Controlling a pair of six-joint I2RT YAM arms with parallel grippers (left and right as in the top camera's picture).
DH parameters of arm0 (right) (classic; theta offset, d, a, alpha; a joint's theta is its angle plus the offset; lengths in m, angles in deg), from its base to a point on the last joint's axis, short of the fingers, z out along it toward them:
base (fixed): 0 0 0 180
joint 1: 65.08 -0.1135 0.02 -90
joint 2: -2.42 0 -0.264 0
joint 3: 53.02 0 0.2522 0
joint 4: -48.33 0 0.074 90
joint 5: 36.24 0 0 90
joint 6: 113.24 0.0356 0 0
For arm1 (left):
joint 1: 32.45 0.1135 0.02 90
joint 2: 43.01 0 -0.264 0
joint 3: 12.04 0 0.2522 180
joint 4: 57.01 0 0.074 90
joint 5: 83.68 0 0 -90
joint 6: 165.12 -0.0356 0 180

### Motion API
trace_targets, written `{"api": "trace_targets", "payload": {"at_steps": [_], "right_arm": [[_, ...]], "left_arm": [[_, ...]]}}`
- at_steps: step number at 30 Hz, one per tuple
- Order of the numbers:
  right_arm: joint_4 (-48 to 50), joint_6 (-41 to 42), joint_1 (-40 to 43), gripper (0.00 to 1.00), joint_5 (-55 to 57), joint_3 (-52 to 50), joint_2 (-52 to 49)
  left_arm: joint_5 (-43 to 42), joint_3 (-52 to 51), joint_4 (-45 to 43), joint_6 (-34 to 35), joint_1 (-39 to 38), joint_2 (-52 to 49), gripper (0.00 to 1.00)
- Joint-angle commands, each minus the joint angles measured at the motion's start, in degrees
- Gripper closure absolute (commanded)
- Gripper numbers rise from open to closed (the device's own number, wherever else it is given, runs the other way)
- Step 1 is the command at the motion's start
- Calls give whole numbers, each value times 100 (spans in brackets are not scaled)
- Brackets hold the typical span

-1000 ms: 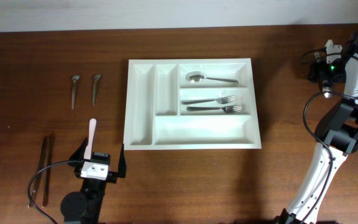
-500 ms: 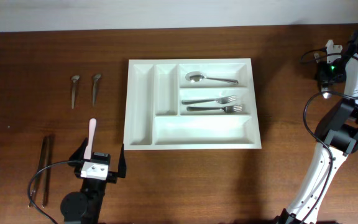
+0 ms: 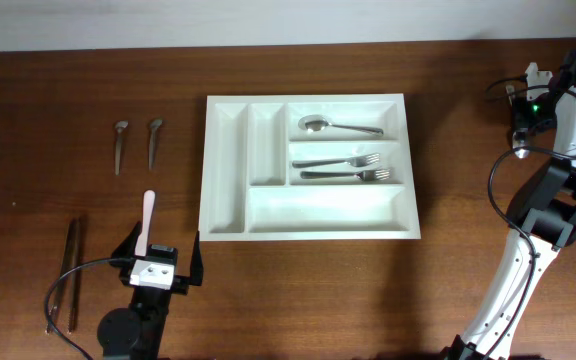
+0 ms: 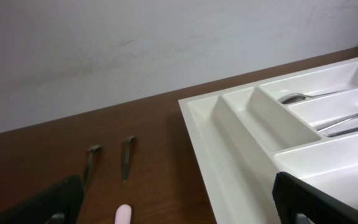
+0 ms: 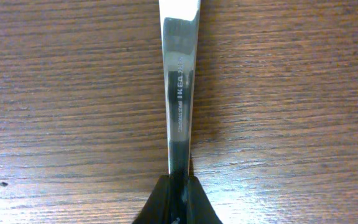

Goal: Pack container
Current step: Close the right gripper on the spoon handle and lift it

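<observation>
The robot's right gripper needs to go up, then left in the overhead view, turn and come down into the tray's far section (image 3: 346,120), because a spoon is already lying there.
The container (image 3: 206,170) is a white compartmented tray at mid-table, also seen in the left wrist view (image 4: 241,143). It holds a spoon (image 3: 340,126) and two forks (image 3: 338,160). My right gripper (image 5: 179,180) is down at the table's far right and shut on the flat steel handle of a utensil (image 5: 179,93) that lies on the wood. My left gripper (image 3: 158,262) stands open near the front left. The tip of a pink stick (image 3: 146,222) lies between its fingers without touching them.
Two small spoons (image 3: 120,145) (image 3: 154,142) lie left of the tray. A pair of thin dark sticks (image 3: 68,275) lies near the front left edge. The right arm (image 3: 553,190) rises along the right side.
At the far right, the right gripper's jaws have drawn together on the utensil handle. The left arm and the cutlery have not moved.
</observation>
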Motion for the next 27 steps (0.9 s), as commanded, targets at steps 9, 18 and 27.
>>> {"api": "trace_targets", "payload": {"at_steps": [9, 18, 27], "right_arm": [[-310, 1648, 26, 96, 90, 824, -35], [-1637, 3939, -227, 96, -125, 2190, 149], [-2592, 5549, -859, 96, -1134, 2992, 155]], "left_arm": [[22, -33, 13, 70, 37, 55, 1], [22, -33, 13, 70, 37, 55, 1], [22, -33, 13, 70, 37, 55, 1]]}}
